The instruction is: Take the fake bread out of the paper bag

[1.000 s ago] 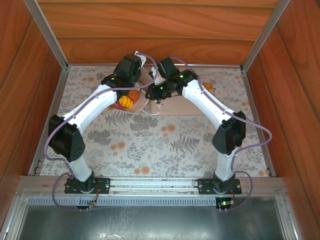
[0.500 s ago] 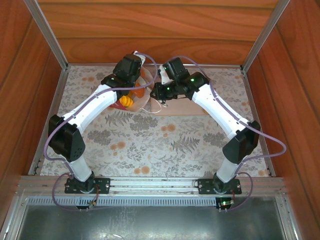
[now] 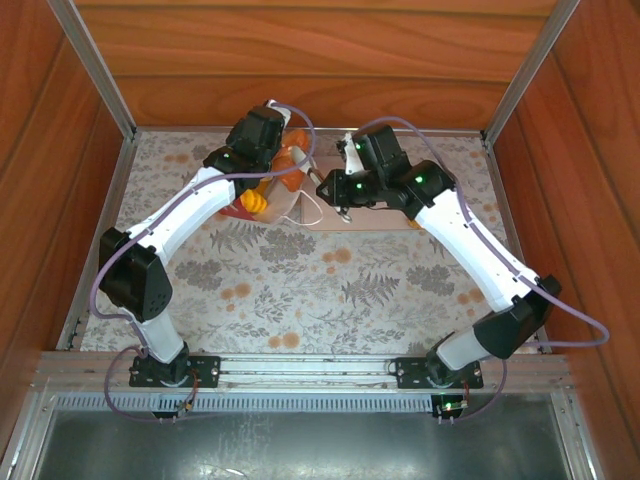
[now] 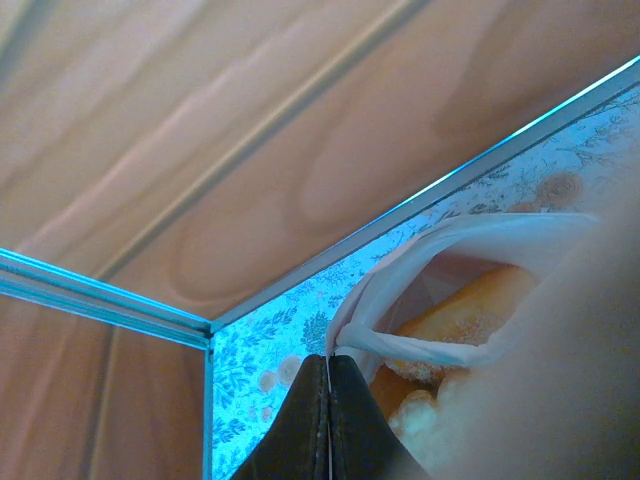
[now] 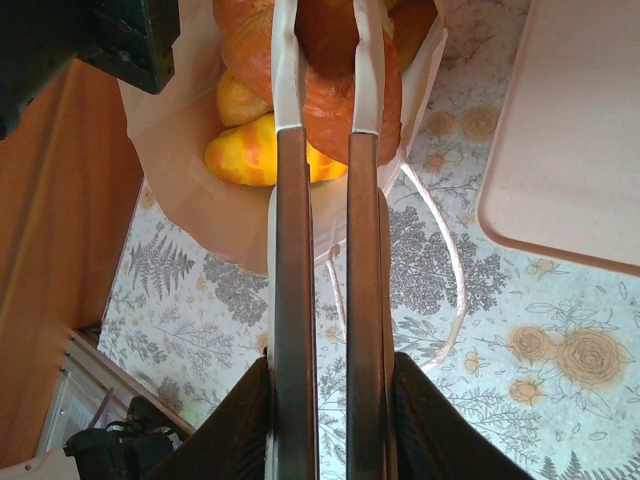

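My right gripper should move away from the bag, go down over the pale pink tray [image 5: 575, 125] and let go of the pastry while keeping hold of the tongs, because the tongs [image 5: 293, 280] already pinch the pastry.
The white paper bag [image 3: 283, 205] lies at the back left of the table, its mouth toward my right arm. My left gripper [image 4: 329, 362] is shut on the bag's rim [image 4: 400, 262] and holds the mouth open. Golden fake bread [image 4: 470, 305] shows inside. My right gripper [image 5: 330, 372] is shut on metal tongs [image 5: 293, 280]. The tongs' white tips pinch an orange-brown pastry [image 5: 330, 70] at the mouth of the bag [image 5: 185, 150]. A yellow roll [image 5: 245, 150] lies beneath it. From above, that pastry [image 3: 290, 160] sits between my left gripper [image 3: 272, 150] and my right gripper [image 3: 340, 186].
The flat pale pink tray [image 3: 375, 212] lies right of the bag, under my right wrist, and its corner [image 5: 575, 140] is close to the tongs. The bag's white cord handle [image 5: 452, 270] trails on the floral tablecloth. Wooden walls close in the back and sides.
My right arm has swung rightward and stretched out, drawing the tongs up. An orange pastry now shows at the bag's mouth. The left arm has barely moved.
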Controlling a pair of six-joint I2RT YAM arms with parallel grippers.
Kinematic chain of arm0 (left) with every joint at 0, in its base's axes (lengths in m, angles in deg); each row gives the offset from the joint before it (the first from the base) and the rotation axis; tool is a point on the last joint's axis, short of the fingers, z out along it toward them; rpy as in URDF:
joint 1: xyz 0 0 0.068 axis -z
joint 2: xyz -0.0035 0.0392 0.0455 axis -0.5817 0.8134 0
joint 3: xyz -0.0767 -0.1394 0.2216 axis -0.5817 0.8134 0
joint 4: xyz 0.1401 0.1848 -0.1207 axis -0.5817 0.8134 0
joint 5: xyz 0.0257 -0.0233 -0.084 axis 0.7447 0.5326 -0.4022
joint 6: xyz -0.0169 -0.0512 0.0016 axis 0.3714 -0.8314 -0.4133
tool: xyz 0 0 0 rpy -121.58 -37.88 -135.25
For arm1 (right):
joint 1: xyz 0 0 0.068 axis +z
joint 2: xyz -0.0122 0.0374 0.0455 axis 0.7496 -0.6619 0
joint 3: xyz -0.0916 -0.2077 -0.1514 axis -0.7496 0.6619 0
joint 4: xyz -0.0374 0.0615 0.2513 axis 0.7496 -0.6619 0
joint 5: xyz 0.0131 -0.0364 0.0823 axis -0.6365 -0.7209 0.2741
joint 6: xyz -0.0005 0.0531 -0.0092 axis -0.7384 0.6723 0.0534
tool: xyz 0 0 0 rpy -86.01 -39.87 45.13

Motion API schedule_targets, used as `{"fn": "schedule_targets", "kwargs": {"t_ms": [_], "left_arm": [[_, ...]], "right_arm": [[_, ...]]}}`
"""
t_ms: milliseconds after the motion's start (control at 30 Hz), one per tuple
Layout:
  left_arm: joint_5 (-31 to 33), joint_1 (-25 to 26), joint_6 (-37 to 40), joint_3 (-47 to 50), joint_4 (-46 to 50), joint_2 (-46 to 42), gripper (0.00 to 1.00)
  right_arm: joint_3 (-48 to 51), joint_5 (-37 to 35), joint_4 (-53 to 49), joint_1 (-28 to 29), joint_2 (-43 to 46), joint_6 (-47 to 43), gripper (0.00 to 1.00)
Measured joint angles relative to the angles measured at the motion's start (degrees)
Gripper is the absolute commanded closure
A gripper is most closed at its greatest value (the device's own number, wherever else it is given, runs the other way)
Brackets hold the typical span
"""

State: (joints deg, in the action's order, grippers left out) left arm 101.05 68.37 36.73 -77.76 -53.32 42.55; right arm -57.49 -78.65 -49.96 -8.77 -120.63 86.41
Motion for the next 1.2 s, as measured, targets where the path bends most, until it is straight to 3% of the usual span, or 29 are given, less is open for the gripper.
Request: {"fn": "schedule_targets", "kwargs": {"t_ms": [300,633,867,1200], "left_arm": [[0.0,0.0,0.0,-0.1,0.0,0.1,1.00],[-0.2,0.0,0.0,-0.1,0.0,0.1,1.00],[-0.6,0.0,0.0,-0.1,0.0,0.1,1.00],[-1.6,0.0,0.0,-0.1,0.0,0.1,1.00]], "right_arm": [[6.0,-3.2,2.8,-2.4,10.4,3.7,0.79],[18.1,-2.4,11.0,-15.6,18.9,14.8,0.75],[31.4,1.2,19.9,-23.0,17.2,27.6,0.76],[36.8,6.6,34.0,-26.4,9.2,41.5,0.75]]}}
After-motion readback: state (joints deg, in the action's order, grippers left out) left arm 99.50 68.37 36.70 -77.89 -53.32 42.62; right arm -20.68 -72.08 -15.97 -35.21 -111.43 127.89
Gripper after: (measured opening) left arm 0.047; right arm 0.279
